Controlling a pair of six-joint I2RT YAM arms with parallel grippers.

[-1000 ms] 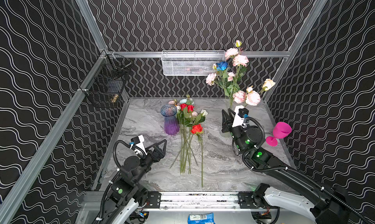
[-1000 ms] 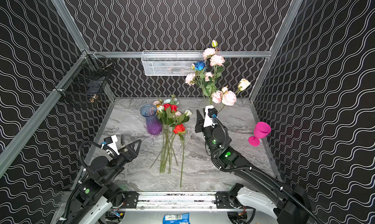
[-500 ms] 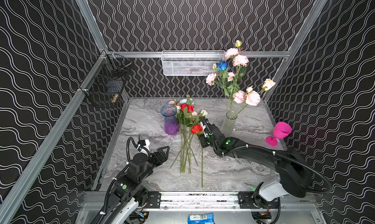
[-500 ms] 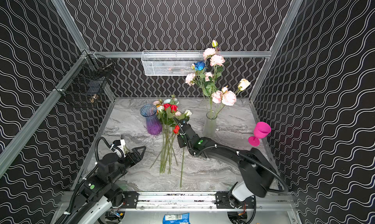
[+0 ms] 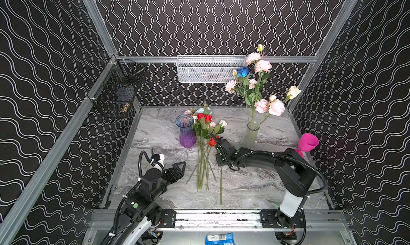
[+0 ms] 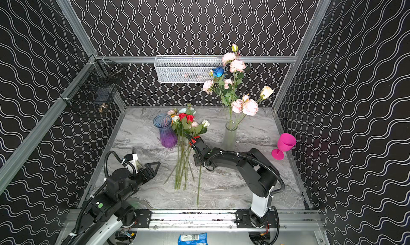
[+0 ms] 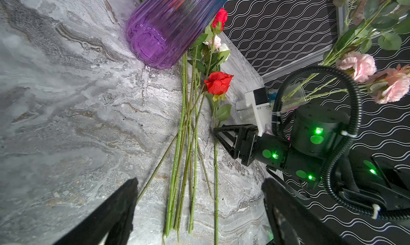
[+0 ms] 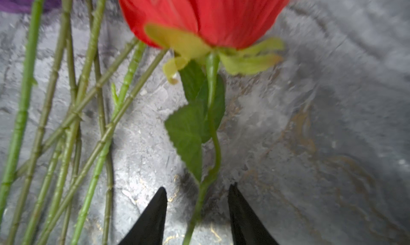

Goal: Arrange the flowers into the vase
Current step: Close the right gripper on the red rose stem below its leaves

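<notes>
My right gripper is open with its fingers already on both sides of the red flower's green stem [image 8: 196, 210], so next it should stay low and close on the stem beside the leaf's tip.
Several loose flowers [image 5: 203, 161] [image 6: 182, 164] lie on the marble table, blooms towards the back wall. A clear vase [image 5: 249, 137] [image 6: 229, 137] at the back right holds pink, blue and cream blooms. My right gripper [image 5: 215, 140] [image 6: 192, 140] [image 8: 197, 190] is low over the pile. It is open, and its tips straddle the stem of a red flower [image 8: 199, 10] [image 7: 218, 83] just below the bloom without touching it. My left gripper [image 5: 175, 168] [image 7: 199, 184] is open and empty, pointing at the stem ends from the left.
A purple-blue ribbed vase [image 5: 186, 133] [image 6: 166, 133] [image 7: 162, 28] stands empty just left of the pile. A pink goblet [image 5: 307, 143] stands by the right wall. A white mesh basket [image 5: 208, 70] and a black wire basket [image 5: 117, 90] hang on the walls.
My right arm swung from beside the clear vase down and left to the red flower on the table, with its jaws now apart. The left gripper edged towards the stems.
</notes>
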